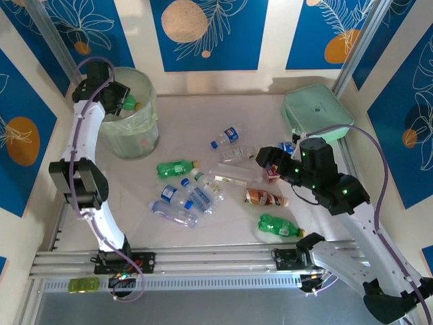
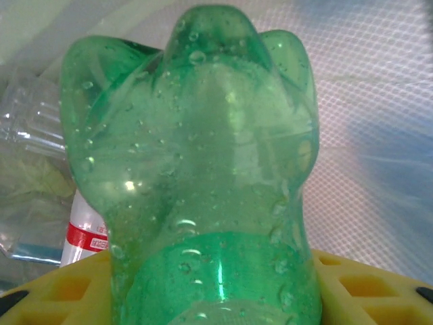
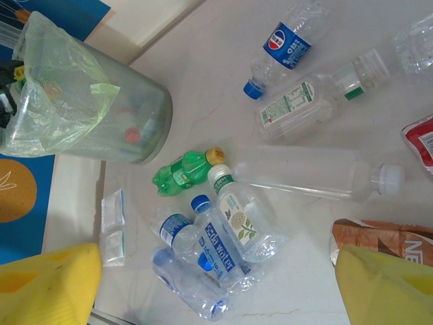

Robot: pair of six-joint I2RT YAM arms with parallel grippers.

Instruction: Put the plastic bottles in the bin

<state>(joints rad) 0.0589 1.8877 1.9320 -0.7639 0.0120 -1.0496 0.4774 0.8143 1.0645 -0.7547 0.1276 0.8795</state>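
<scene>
The green bottle already hangs inside the bin's rim. It shifts slightly farther over the opening of the bin with my left gripper next and gets released there.
My left gripper (image 1: 116,95) hangs over the bin (image 1: 135,139), a round translucent basket with a pale green liner, and is shut on a green bottle (image 1: 129,103). In the left wrist view that green bottle (image 2: 203,169) stands between the yellow fingers (image 2: 358,284). My right gripper (image 1: 269,161) is open above the table's middle, with nothing between its yellow fingers (image 3: 51,284). Below it lie a green bottle (image 3: 181,172), several clear blue-labelled bottles (image 3: 216,247) and a long clear bottle (image 3: 304,172). A brown-red labelled bottle (image 1: 265,198) and another green bottle (image 1: 279,225) lie near the right arm.
A flat mint-green case (image 1: 316,112) sits at the back right. Inside the bin lies a clear bottle with a red label (image 2: 84,233) against the mesh wall (image 2: 379,101). Two small white packets (image 3: 113,227) lie near the bin (image 3: 88,101). A red wrapper (image 3: 423,139) lies at the right.
</scene>
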